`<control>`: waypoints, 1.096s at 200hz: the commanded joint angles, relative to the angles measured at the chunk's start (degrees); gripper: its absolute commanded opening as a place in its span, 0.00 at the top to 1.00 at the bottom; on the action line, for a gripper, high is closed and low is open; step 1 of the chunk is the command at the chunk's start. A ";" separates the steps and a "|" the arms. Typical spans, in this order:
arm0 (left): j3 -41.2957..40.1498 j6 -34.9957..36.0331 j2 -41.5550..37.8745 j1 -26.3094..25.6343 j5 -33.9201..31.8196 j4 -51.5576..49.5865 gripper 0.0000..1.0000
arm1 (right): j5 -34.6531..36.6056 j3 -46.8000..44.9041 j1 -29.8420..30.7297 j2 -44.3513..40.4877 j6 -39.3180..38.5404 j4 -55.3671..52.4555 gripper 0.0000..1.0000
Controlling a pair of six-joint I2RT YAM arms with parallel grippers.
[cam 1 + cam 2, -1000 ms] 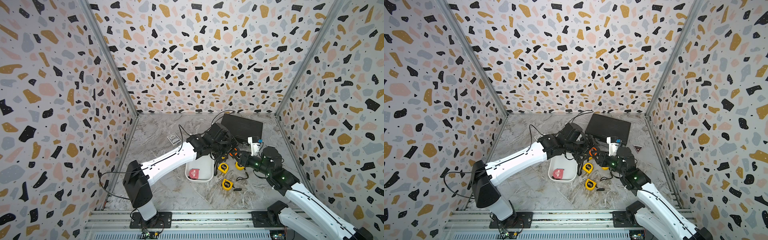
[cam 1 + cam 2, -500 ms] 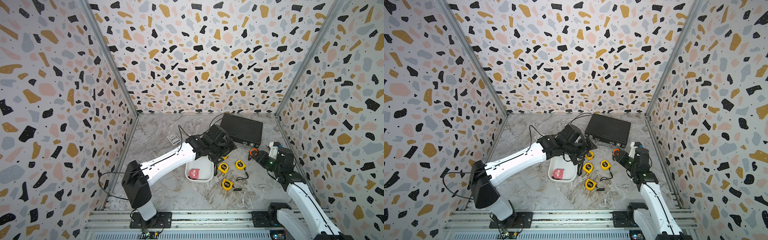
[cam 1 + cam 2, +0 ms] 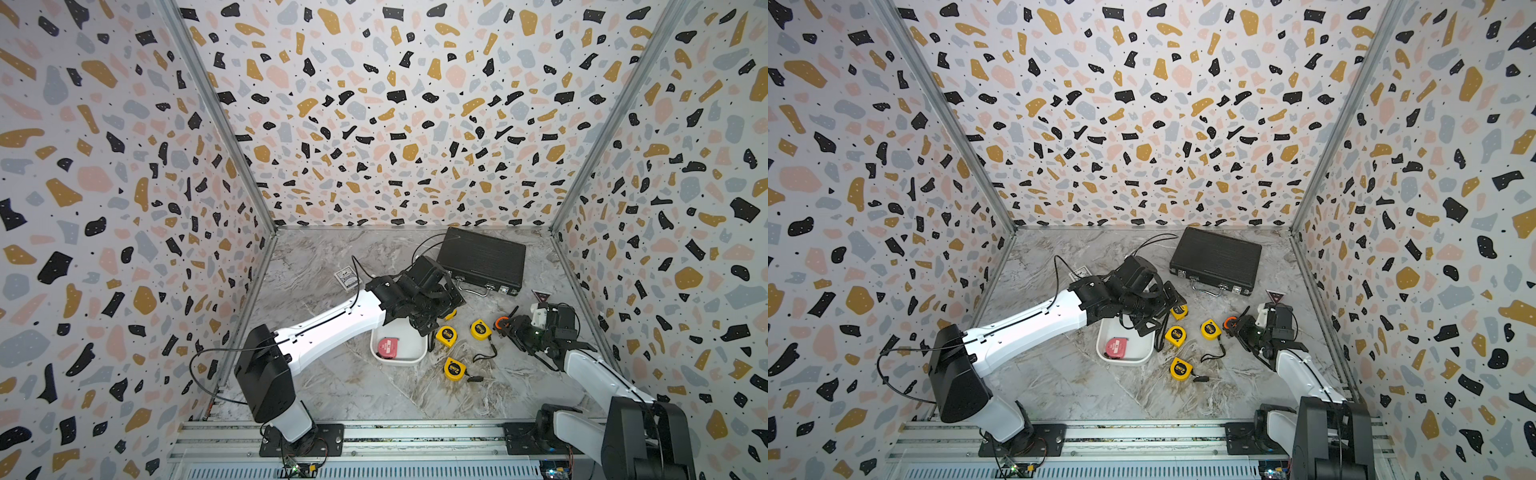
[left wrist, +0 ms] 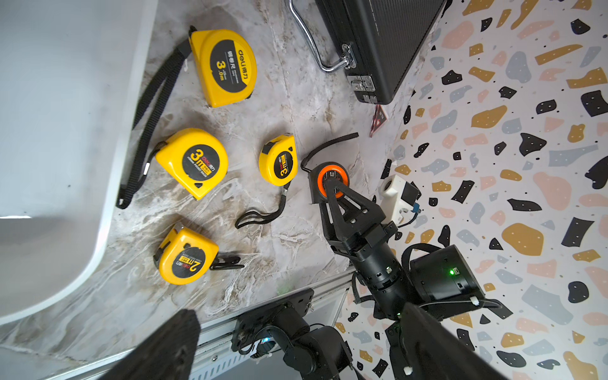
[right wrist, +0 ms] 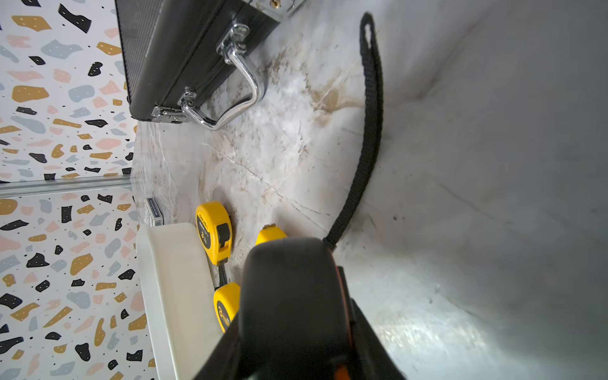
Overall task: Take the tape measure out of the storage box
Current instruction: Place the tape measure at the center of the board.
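My right gripper moves down onto the clear spot next and releases the black and orange tape measure (image 3: 502, 323). Bare marble lies open there, beside the nearest yellow tape measure, hence this move.
The white storage box (image 3: 399, 360) (image 3: 1125, 360) sits mid-table with a red tape measure (image 3: 387, 345) (image 3: 1116, 347) lying inside it. My left gripper (image 3: 439, 316) (image 3: 1160, 314) hangs open over the box's far right corner with nothing between its fingers (image 4: 171, 342). Right of the box, low over the table, is a black and orange tape measure (image 3: 502, 323) (image 3: 1230, 322) (image 4: 330, 179). My right gripper (image 3: 513, 328) (image 5: 289, 329) is shut on it. Its black strap (image 5: 370, 131) trails over the marble.
Several yellow tape measures (image 3: 446, 334) (image 3: 478, 329) (image 3: 454, 368) lie on the table between the box and my right gripper. A black ribbed case (image 3: 482, 257) stands at the back, a card deck (image 3: 345, 277) at the back left, and a triangular sticker (image 3: 541, 296) near the right wall.
My right arm has pulled back to the right with the black and orange tape measure, away from the left gripper and the box. The left gripper has stayed open over the box.
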 commanded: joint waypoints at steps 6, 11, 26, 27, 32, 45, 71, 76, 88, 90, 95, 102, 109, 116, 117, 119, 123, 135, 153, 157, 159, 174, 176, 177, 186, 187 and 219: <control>-1.09 0.86 -2.16 0.56 -0.79 1.66 0.00 | -1.56 -1.01 -0.38 0.80 0.26 1.76 0.73; -1.22 0.83 -2.25 0.65 -0.79 1.73 0.00 | -1.58 -1.16 -0.39 0.94 0.26 1.91 0.73; -1.40 0.91 -2.37 0.88 -0.79 1.73 0.00 | -1.67 -1.01 -0.55 1.12 -0.16 1.04 0.72; -1.42 0.89 -2.38 0.88 -0.79 1.73 0.00 | -1.63 -0.99 -0.56 1.17 -0.21 0.96 0.72; -1.49 0.91 -2.33 0.87 -0.79 1.73 0.00 | -1.58 -0.97 -0.57 1.21 -0.32 0.69 0.72; -1.54 0.93 -2.38 0.96 -0.79 1.73 0.00 | -1.54 -0.88 -0.74 1.62 -0.68 -0.20 0.71; -1.88 0.99 -2.36 1.14 -0.75 1.73 0.00 | -1.55 -0.55 -0.83 2.53 -1.86 -3.26 0.65; -1.93 0.99 -2.38 1.13 -0.70 1.73 0.00 | -1.35 -0.53 -0.91 2.49 -2.14 -3.75 0.64; -2.05 1.04 -2.42 1.22 -0.70 1.73 0.00 | -1.06 -0.64 -0.92 2.44 -2.55 -4.76 0.60; -2.06 0.99 -2.48 1.23 -0.70 1.73 0.00 | -1.06 -0.62 -0.92 2.44 -2.62 -4.86 0.60; -2.19 0.99 -2.60 1.23 -0.78 1.71 0.00 | -1.14 -0.66 -0.92 2.50 -2.73 -5.07 0.58; -2.24 0.95 -2.69 1.30 -0.79 1.71 0.00 | -1.21 -0.67 -0.94 2.69 -2.82 -5.36 0.57; -2.40 0.98 -2.77 1.31 -0.79 1.65 0.00 | -1.28 -0.64 -1.00 2.81 -2.85 -5.58 0.54; -2.50 1.01 -2.88 1.25 -0.79 1.65 0.00 | -1.24 -0.57 -1.02 2.79 -3.00 -5.99 0.50; -2.50 0.98 -2.89 1.28 -0.79 1.65 0.00 | -1.19 -0.55 -1.02 2.79 -3.04 -6.07 0.49; -2.50 0.96 -2.90 1.33 -0.79 1.58 0.00 | -1.05 -0.51 -1.01 2.68 -3.01 -6.44 0.48; -2.58 1.03 -2.99 1.35 -0.87 1.63 0.00 | -0.68 -0.38 -1.01 2.50 -3.28 -6.89 0.46; -2.81 1.12 -3.21 1.41 -1.03 1.39 0.00 | -0.09 0.10 -1.01 1.59 -4.18 -8.72 0.39; -2.91 1.63 -3.52 1.56 -1.43 0.63 0.00 | 1.43 1.37 -1.01 -0.61 -6.37 -12.90 0.31; -2.95 1.80 -3.65 1.58 -1.54 0.37 0.00 | 1.69 1.63 -1.01 -1.14 -6.77 -13.67 0.29; -2.94 1.89 -3.68 1.65 -1.62 0.27 0.00 | 1.85 1.79 -1.01 -1.37 -6.99 -14.12 0.29; -2.90 3.11 -3.96 1.92 -2.16 -1.10 0.00 | 2.37 2.72 -1.01 -2.69 -8.24 -16.61 0.24; -2.84 3.27 -3.96 1.91 -2.30 -1.52 0.00 | 2.44 2.90 -1.01 -2.80 -8.44 -16.74 0.24; -2.80 3.43 -3.96 1.92 -2.34 -1.65 0.00 | 2.45 2.99 -1.01 -2.81 -8.49 -16.94 0.24; -2.26 4.78 -3.92 2.17 -3.03 -3.60 0.00 | 2.30 3.33 -1.01 -3.14 -9.02 -18.02 0.22; -2.21 4.88 -3.94 2.18 -3.10 -3.74 0.00 | 2.29 3.38 -1.01 -3.16 -9.13 -18.19 0.21; -1.23 9.37 -3.79 3.18 -4.81 -9.02 0.00 | 2.35 5.51 -1.01 -4.00 -11.34 -22.18 0.18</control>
